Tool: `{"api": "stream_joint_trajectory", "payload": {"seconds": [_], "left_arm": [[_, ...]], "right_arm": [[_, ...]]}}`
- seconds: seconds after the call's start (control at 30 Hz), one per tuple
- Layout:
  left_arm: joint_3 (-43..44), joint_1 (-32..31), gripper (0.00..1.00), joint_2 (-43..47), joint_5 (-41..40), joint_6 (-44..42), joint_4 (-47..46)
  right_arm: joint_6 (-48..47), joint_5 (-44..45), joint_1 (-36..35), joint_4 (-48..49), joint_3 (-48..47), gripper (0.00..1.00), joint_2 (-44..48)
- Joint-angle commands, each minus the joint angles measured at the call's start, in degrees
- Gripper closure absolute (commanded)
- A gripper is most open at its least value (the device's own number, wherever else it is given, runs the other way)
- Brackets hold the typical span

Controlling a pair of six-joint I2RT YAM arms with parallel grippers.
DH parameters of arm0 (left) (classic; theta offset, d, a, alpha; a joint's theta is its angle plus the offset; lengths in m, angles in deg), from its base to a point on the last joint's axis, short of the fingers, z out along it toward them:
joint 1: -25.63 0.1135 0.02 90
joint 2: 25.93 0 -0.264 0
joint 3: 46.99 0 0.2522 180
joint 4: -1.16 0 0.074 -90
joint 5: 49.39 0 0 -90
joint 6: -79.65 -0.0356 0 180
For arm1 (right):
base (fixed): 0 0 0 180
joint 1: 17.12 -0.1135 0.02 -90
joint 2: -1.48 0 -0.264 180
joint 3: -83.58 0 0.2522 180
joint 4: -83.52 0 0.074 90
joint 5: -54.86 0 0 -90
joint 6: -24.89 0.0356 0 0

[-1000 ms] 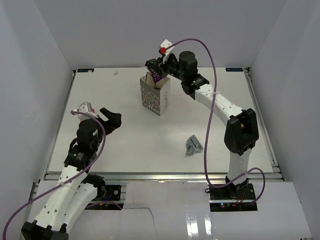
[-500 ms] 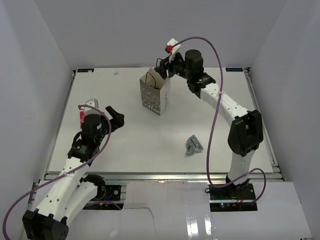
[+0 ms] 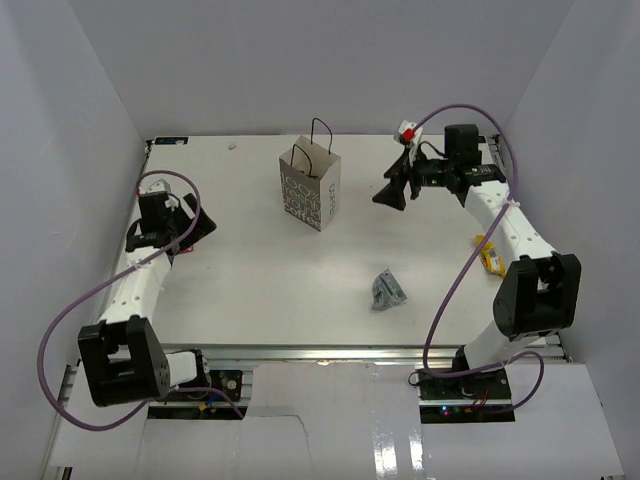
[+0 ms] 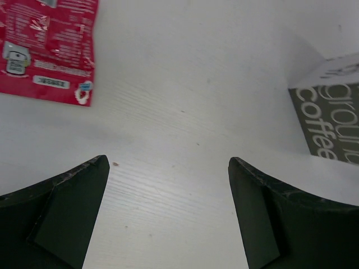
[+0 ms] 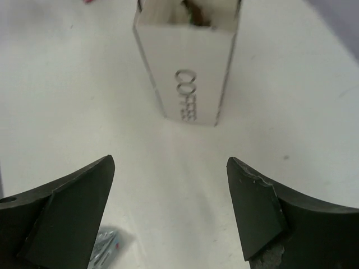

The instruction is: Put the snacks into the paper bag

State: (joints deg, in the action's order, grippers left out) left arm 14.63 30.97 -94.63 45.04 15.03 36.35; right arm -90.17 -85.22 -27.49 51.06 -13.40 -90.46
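I should next swing my left gripper toward the red snack packet (image 4: pixel 47 53), which lies flat on the tabletop. The gripper's open fingers should turn to go on both sides of the packet and then move down.
The paper bag (image 3: pixel 310 188) stands upright at the back middle of the table, and its printed side shows in the right wrist view (image 5: pixel 188 73). Something brownish lies in the bag's mouth. My right gripper (image 3: pixel 388 196) hangs to the bag's right, open and empty (image 5: pixel 168 159). A silver-grey snack (image 3: pixel 387 290) lies on the table in front and shows low in the right wrist view (image 5: pixel 106 246). A yellow snack (image 3: pixel 489 256) lies beside the right arm. My left gripper (image 3: pixel 195 232) is at the left, open and empty (image 4: pixel 168 162), with a red snack (image 4: pixel 50 50) just ahead of it.
White walls enclose the table on three sides. The bag's corner (image 4: pixel 331 123) appears at the right edge of the left wrist view. Purple cables loop over both arms.
My right gripper opened over the bag, then drew back to the right of it, and the purple snack it held is gone from its jaws. The left arm swung left and towards the back.
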Motion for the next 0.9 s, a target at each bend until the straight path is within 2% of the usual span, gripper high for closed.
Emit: {"api": "stream_joint_trajectory", "payload": {"seconds": [0.0,0.1,0.23,0.57,0.73,0.87], "left_arm": [[5.04,5.37,0.02,-4.49,5.33,-3.41,0.71],[8.47,8.71,0.02,-10.91,4.02,-5.16,1.42],[11.9,12.14,0.02,-18.37,3.4,-6.93,1.16],[20.52,13.64,0.02,-31.83,-2.75,-16.15,0.99],[23.77,13.64,0.06,-35.08,-0.21,-23.61,-1.3],[27.81,13.55,0.1,-38.69,2.51,-24.86,-0.69]], "right_arm": [[-12.46,-5.2,-0.18,-15.39,7.07,0.12,2.02],[-15.19,-3.09,0.0,-16.55,12.97,0.11,4.75],[-15.37,-1.77,0.52,-16.28,16.33,0.11,5.98],[-14.93,-2.65,1.14,-15.84,18.44,0.12,5.19],[-14.76,-2.82,1.23,-15.84,18.36,0.12,4.23],[-13.88,-3.79,1.23,-15.93,18.62,0.11,3.35]]}}
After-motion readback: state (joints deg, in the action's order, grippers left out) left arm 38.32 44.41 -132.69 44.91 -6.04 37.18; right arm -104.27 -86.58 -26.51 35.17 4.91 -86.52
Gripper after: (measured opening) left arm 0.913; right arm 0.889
